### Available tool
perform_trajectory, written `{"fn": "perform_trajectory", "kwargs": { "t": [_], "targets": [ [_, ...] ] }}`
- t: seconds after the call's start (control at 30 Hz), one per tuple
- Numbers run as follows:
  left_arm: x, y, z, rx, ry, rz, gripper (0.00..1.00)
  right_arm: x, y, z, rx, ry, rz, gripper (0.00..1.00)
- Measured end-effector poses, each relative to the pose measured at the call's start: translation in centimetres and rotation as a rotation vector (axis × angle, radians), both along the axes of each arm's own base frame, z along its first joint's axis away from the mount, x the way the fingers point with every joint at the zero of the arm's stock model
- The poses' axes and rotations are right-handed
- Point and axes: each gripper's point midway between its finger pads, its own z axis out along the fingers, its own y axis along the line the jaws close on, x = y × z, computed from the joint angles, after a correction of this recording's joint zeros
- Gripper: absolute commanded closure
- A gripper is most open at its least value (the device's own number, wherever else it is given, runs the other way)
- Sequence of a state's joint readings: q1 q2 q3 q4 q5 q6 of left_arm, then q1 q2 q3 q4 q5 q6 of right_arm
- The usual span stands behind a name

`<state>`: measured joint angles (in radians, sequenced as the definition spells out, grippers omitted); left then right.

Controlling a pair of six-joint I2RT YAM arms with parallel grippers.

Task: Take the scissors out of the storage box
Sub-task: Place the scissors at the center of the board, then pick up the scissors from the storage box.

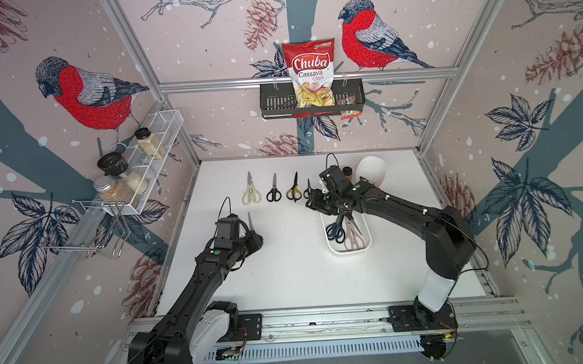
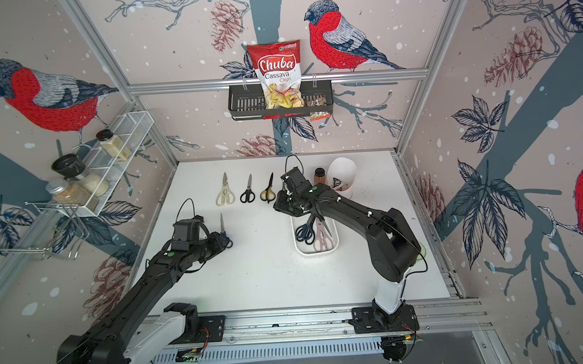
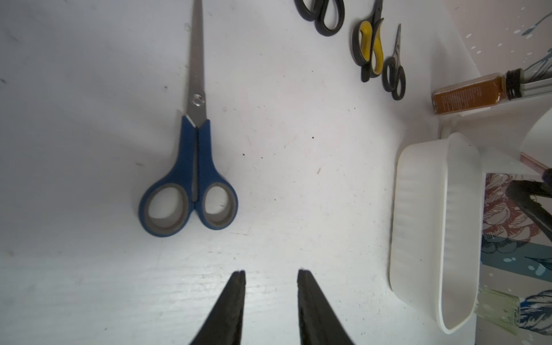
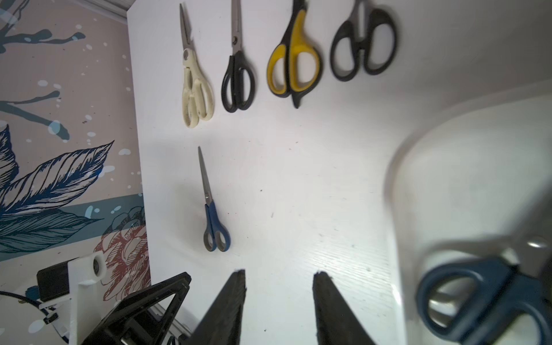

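The dark blue handles are lower down and closer to my base. My right gripper needs to move back and down into the storage box point(image 1: 350, 251) to the handles next.
The white storage box point(image 1: 350, 251) point(image 2: 315, 252) sits right of centre, holding dark blue scissors point(image 1: 334, 230) point(image 4: 484, 298) and a pinkish-beige pair point(image 1: 353, 241). Along the back lie cream point(image 1: 251, 194), black point(image 1: 273, 192), black-and-yellow point(image 1: 294, 191) and small black point(image 4: 363, 47) pairs. A blue pair point(image 3: 191, 167) point(image 1: 250, 221) lies alone on the table. My left gripper point(image 3: 271, 273) point(image 1: 257, 240) is open and empty, just beside the blue handles. My right gripper point(image 4: 279, 274) point(image 1: 313, 204) is open and empty above the table, by the box's far end.
A tall white cup point(image 1: 371, 172) and a brown bottle point(image 2: 319, 176) stand behind the box. A wire rack with jars point(image 1: 153, 155) hangs on the left wall. A black basket with a chips bag point(image 1: 312, 100) hangs on the back wall.
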<state>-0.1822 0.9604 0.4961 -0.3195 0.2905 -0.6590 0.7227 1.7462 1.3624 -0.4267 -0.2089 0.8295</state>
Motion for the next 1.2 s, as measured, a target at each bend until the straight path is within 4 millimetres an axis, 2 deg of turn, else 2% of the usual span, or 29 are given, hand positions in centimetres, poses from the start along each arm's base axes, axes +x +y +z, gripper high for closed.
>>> {"fn": "perform_trajectory", "kwargs": {
  "t": [0.1,0.23,0.33,0.4,0.5,0.63,0.93,1.2],
  "targets": [
    [0.0,-1.5,0.5,-0.03,-0.015,-0.035,0.64,0.1,-4.0,-0.4,-0.055,-0.006,-0.034,0.61],
    [-0.1,-2.9,0.7,-0.054,-0.01,-0.064,0.64,-0.8,-9.7,-2.3,-0.127,0.027,-0.089,0.62],
    [-0.3,-3.6,0.7,-0.065,-0.006,-0.076,0.63,-1.7,-12.5,-3.8,-0.173,0.056,-0.108,0.64],
    [-0.3,-3.9,0.7,-0.071,-0.003,-0.073,0.64,-2.3,-13.4,-4.7,-0.193,0.071,-0.103,0.65],
    [-0.3,-4.0,0.5,-0.064,0.002,-0.07,0.63,-3.2,-13.8,-6.1,-0.205,0.097,-0.082,0.67],
    [-0.5,-4.4,0.5,-0.072,0.011,-0.07,0.63,-3.9,-13.2,-7.5,-0.186,0.123,-0.049,0.67],
    [-0.4,-4.1,0.8,-0.068,-0.001,-0.047,0.63,-4.3,-10.6,-8.9,-0.157,0.123,0.024,0.69],
    [-0.6,-3.6,1.3,-0.069,-0.025,-0.017,0.63,-4.0,-10.9,-10.4,-0.202,0.135,0.015,0.71]
  ]
}}
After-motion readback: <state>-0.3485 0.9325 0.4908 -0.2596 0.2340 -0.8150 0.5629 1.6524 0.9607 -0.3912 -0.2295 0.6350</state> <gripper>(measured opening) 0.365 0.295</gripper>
